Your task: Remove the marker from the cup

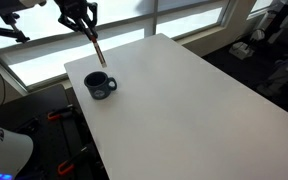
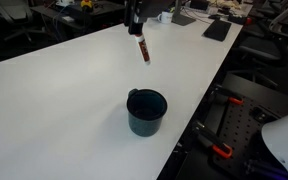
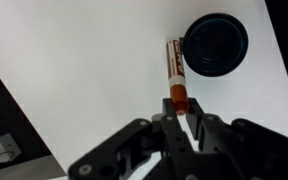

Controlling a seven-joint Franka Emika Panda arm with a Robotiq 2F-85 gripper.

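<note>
The gripper swings past the cup along the table edge by the clamps next, then lowers to the table.
The cup (image 1: 99, 85) is a small dark blue-grey mug standing upright on the white table (image 1: 184, 100); it also shows in the exterior view (image 2: 147, 112) and from above in the wrist view (image 3: 216, 43). The marker (image 1: 99, 52) hangs in the air above and beside the cup, outside it, tilted, seen also in the exterior view (image 2: 142, 49). In the wrist view the marker (image 3: 175, 70) points away from the jaws, its reddish-orange end pinched between the fingers. My gripper (image 3: 181, 112) is shut on the marker, well above the table.
The table's edges lie close to the cup in both exterior views. Dark floor and red-handled clamps (image 2: 224, 150) lie beyond the near edge. A dark flat object (image 2: 217, 29) sits at the table's far end. Windows (image 1: 134, 25) run behind the table.
</note>
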